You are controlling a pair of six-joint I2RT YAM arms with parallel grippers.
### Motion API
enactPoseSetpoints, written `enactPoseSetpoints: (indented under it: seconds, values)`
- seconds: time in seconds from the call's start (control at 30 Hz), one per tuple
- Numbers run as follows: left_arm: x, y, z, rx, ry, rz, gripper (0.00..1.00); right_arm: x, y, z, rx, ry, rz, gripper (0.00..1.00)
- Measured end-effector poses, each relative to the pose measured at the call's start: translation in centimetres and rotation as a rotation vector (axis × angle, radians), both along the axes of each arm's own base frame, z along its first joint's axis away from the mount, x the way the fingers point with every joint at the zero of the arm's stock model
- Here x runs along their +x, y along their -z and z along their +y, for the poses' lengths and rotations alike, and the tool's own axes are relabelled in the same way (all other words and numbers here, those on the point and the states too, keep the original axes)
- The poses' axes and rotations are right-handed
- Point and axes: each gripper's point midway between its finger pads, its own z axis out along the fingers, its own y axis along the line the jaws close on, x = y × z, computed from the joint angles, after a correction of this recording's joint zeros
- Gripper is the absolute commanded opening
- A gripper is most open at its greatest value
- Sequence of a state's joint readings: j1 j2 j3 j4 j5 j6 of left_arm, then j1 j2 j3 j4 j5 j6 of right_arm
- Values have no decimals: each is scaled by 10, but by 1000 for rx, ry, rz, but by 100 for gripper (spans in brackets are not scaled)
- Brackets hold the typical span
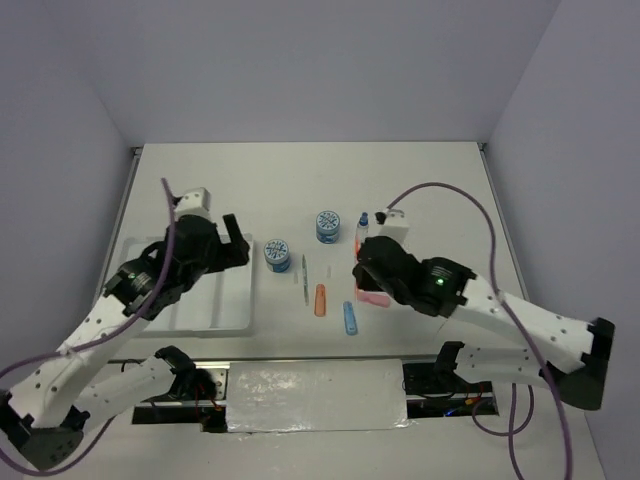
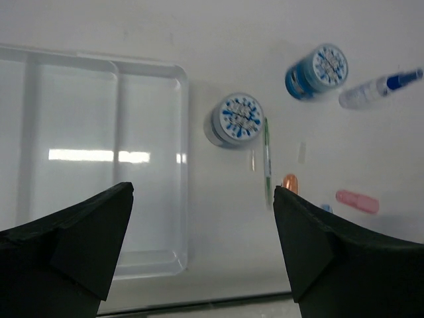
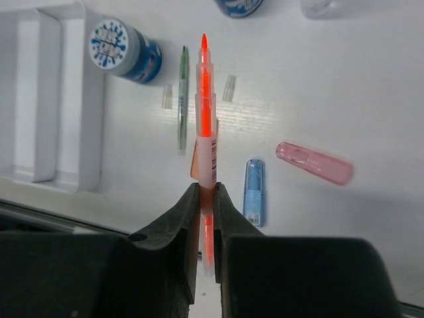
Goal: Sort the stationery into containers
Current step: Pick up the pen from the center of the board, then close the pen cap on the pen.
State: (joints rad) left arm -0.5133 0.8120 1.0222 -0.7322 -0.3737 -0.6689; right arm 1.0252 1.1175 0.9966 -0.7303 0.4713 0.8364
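Observation:
The clear cap between the blue-and-white pot and the green pen is below my left gripper and to its right in the top view. My left gripper will move over and go down to the cap next.
My right gripper (image 3: 206,189) (image 1: 362,268) is shut on a thin orange pen (image 3: 205,99), whose tip points away from the wrist. Under it on the table lie a short orange marker (image 1: 320,300), a blue marker (image 3: 254,192) (image 1: 350,318), a pink marker (image 3: 313,162) (image 1: 375,298) and a thin green pen (image 3: 182,99) (image 1: 305,282). Two blue-and-white pots (image 1: 277,254) (image 1: 327,226) and a small blue-capped bottle (image 1: 363,222) stand further back. My left gripper (image 2: 202,192) (image 1: 240,243) hangs open and holds nothing, over the right edge of the white divided tray (image 2: 184,165) (image 1: 210,315).
Two tiny clear caps (image 3: 167,96) (image 3: 228,87) lie beside the green pen. The table's near edge runs just below the tray (image 2: 199,305). Purple cables loop over both arms.

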Motion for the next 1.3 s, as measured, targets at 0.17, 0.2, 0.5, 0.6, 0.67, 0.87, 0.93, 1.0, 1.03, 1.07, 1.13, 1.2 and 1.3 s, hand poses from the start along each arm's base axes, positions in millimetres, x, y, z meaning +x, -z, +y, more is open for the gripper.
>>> enactPoseSetpoints:
  seconds: [0.17, 0.2, 0.5, 0.6, 0.67, 0.87, 0.93, 1.0, 1.03, 1.07, 1.13, 1.2, 1.3]
  values:
    - [-4, 39, -68, 58, 116, 115, 92, -15, -47, -40, 94, 43, -91, 0]
    - [-4, 50, -80, 85, 130, 141, 91, -18, -50, -46, 98, 45, -95, 0]
    - [1, 136, -136, 232, 140, 303, 72, -31, -52, -63, 101, 19, -100, 0]
    - [11, 152, -143, 256, 124, 327, 71, -32, -47, -62, 82, 2, -92, 0]
    - [20, 162, -148, 261, 113, 344, 70, -32, -43, -59, 70, -17, -84, 0]
    - [44, 189, -146, 260, 65, 386, 63, -35, -30, -58, 35, -50, -67, 0]
    - [48, 192, -147, 259, 59, 387, 60, -35, -29, -57, 36, -61, -69, 0]
    - [52, 192, -147, 255, 55, 386, 58, -35, -28, -56, 36, -70, -70, 0]
    - [53, 192, -146, 255, 54, 385, 58, -35, -28, -55, 35, -73, -71, 0]
    - [55, 192, -146, 251, 56, 383, 57, -35, -27, -55, 33, -77, -71, 0]
    - [57, 192, -146, 246, 59, 381, 57, -35, -26, -55, 29, -80, -70, 0]
    - [57, 192, -147, 241, 60, 383, 57, -35, -26, -55, 27, -83, -70, 0]
    - [59, 196, -150, 231, 65, 386, 55, -35, -26, -55, 28, -83, -72, 0]
